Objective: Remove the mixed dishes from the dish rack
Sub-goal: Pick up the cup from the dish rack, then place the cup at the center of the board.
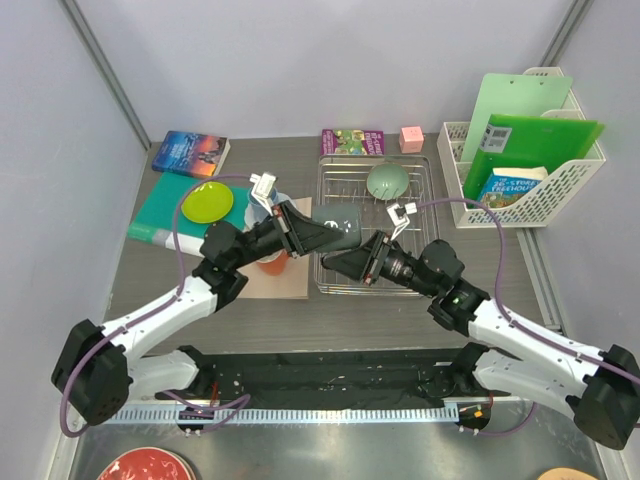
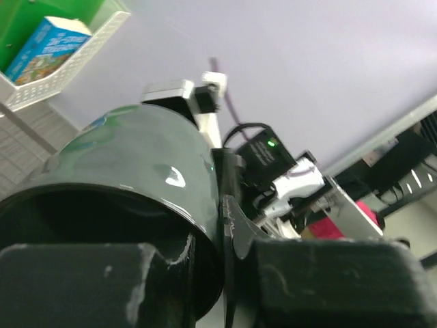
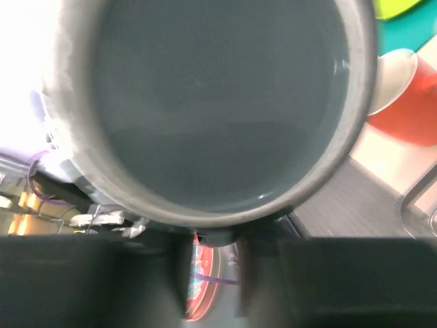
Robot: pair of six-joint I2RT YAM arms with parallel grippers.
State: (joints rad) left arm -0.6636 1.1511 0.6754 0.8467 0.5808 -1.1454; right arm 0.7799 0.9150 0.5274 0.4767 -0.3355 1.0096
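Note:
Next, my left gripper swings left in the top view past the lime plate to the bare part of the teal clip file, lowers the cup upright and releases it.
A dark grey-green cup hangs on its side over the left edge of the silver wire dish rack. My left gripper is shut on its rim, one finger inside and one outside. My right gripper is at the cup's base, its fingers narrowly apart around a dark lug on the cup's lower edge. A sage-green bowl lies upside down in the rack. A lime-green plate, a pale cup and an orange mug are left of the rack.
A white slotted basket with green folders stands at the right. Books and a pink cube lie at the back. The lime plate sits on a teal clip file. A red plate lies at the near edge.

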